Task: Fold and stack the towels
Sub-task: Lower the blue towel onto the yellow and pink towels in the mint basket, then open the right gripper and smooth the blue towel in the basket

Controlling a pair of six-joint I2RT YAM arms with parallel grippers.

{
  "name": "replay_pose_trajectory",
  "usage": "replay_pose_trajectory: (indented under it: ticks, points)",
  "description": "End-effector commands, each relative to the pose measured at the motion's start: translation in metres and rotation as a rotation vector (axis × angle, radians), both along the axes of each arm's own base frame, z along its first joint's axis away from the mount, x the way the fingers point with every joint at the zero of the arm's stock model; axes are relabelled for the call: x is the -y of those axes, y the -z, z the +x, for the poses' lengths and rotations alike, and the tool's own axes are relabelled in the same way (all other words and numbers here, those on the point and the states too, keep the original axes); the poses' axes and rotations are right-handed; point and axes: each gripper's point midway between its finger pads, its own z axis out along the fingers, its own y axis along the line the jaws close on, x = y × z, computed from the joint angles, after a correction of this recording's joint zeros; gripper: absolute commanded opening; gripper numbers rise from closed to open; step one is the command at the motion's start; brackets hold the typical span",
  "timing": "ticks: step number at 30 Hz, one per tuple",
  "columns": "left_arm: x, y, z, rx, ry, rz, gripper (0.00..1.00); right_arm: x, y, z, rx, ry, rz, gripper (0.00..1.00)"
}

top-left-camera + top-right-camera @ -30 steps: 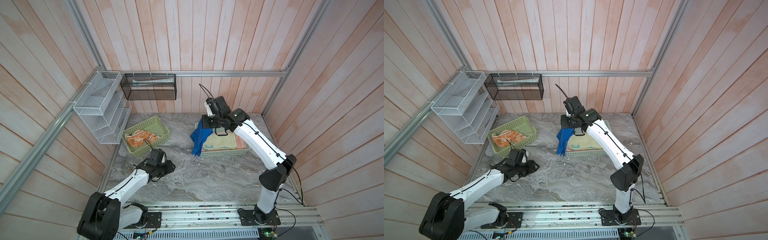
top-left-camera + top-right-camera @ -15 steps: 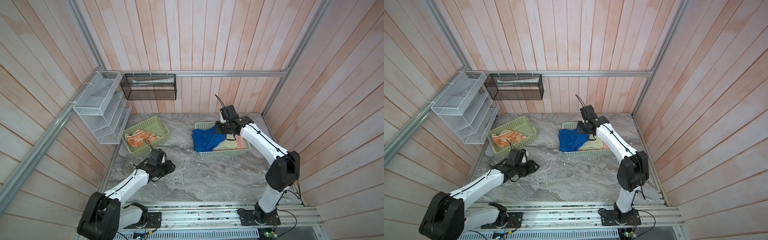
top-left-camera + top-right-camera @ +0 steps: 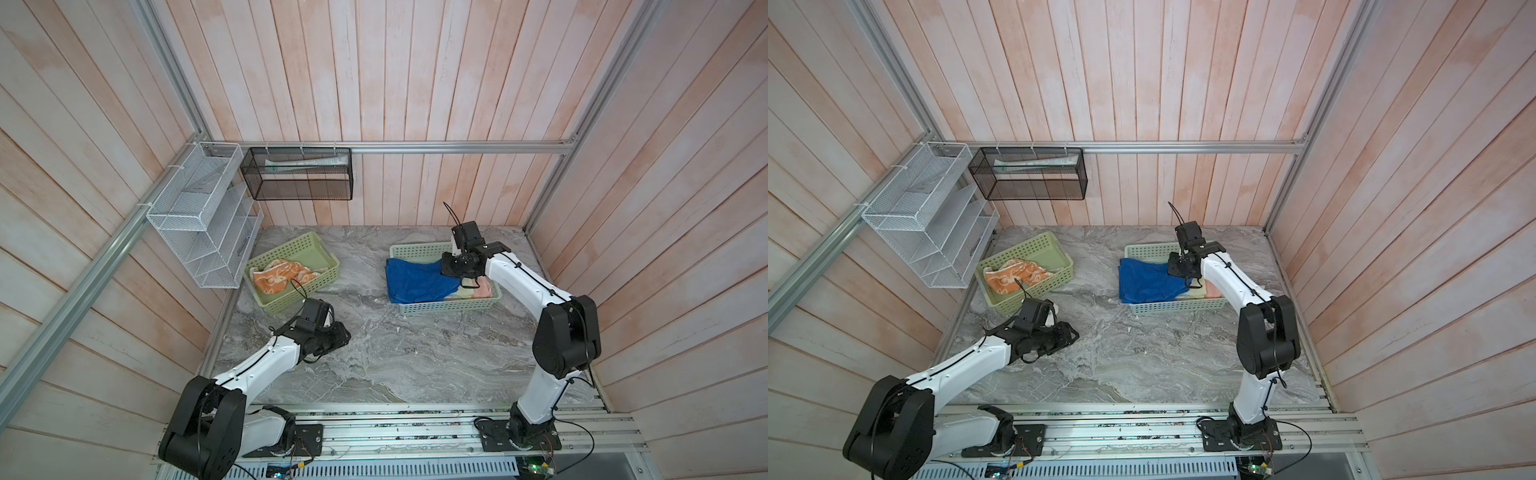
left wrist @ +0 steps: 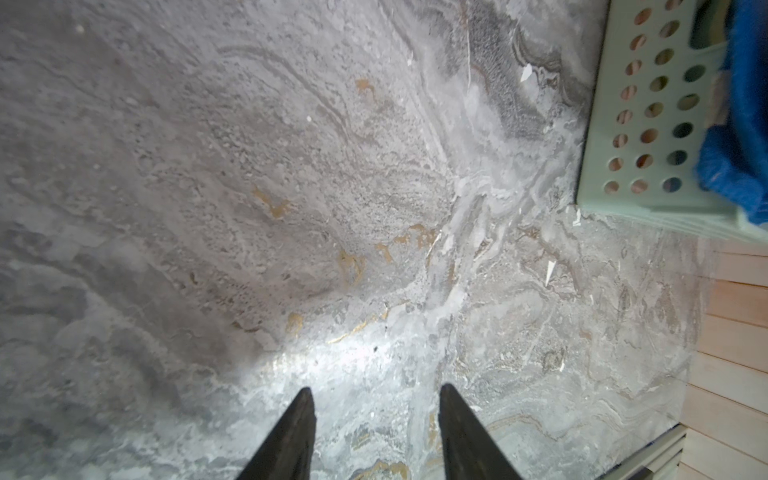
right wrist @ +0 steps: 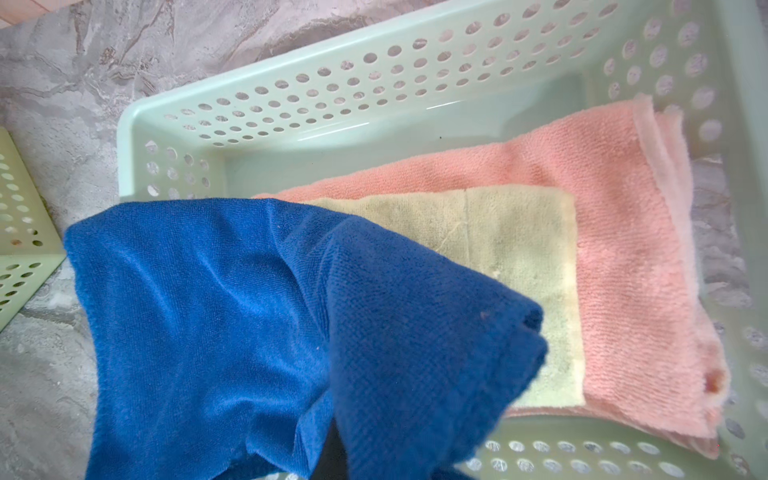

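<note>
I should next move my right gripper down toward the salmon-pink towel's bare end [image 3: 483,288] [image 5: 636,296] to release the blue edge, as the cloth still hangs over the basket's opposite end.
A royal blue towel [image 3: 415,280] [image 5: 249,311] lies spread over the left part of the pale green basket [image 3: 449,306] and drapes over its left end. My right gripper [image 3: 464,283] is shut on the towel's right edge, and the cloth hides its fingers in the right wrist view. Under the blue towel lie a folded pale yellow towel [image 5: 519,241] and a salmon-pink towel [image 5: 623,249]. An orange patterned towel [image 3: 282,274] sits crumpled in the other green basket [image 3: 316,245]. My left gripper [image 3: 343,332] [image 4: 374,399] hangs open over bare marble, holding nothing.
A white wire rack [image 3: 199,216] and a black mesh bin [image 3: 297,178] hang on the back-left walls. Wooden walls close in the marble table [image 3: 415,361] on three sides. Both arm bases stand on a rail at the front edge.
My right gripper has carried the blue towel from hanging beside the basket's left end to the right and down, spreading it over the stack. The left arm has not moved.
</note>
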Motion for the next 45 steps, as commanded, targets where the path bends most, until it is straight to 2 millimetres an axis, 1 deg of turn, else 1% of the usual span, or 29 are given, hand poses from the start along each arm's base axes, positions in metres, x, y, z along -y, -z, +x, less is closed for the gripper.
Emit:
replay_pose_trajectory:
  ticks: [1,6,8,13,19,21,27,35,45]
  points:
    - [0.003,-0.009,0.012,0.035,0.004,-0.010,0.50,0.015,-0.006,0.002,0.029,0.023,-0.013,0.00]
    - [0.005,-0.006,0.013,0.022,0.008,-0.007,0.50,0.021,0.010,-0.001,-0.010,0.028,-0.022,0.00]
    - [0.004,-0.006,0.014,0.021,0.005,-0.008,0.50,0.024,0.013,-0.002,-0.014,0.035,-0.032,0.00]
    - [0.005,-0.005,0.013,0.019,0.004,-0.010,0.50,0.031,0.011,-0.002,-0.005,0.046,-0.041,0.00]
    - [0.006,-0.006,0.015,0.020,0.009,-0.010,0.50,0.030,0.020,0.000,-0.033,0.030,-0.050,0.00]
    - [0.006,-0.007,0.016,0.022,0.010,-0.009,0.50,0.033,0.021,0.000,-0.037,0.032,-0.066,0.00]
    - [0.005,-0.005,0.015,0.019,0.007,-0.010,0.50,0.045,0.015,0.002,-0.019,0.048,-0.088,0.00]
    - [0.007,-0.006,0.017,0.020,0.008,-0.012,0.50,0.048,0.023,0.002,-0.041,0.033,-0.100,0.00]
    - [0.007,-0.005,0.017,0.015,0.004,-0.014,0.50,0.065,0.027,0.004,-0.062,0.047,-0.148,0.00]
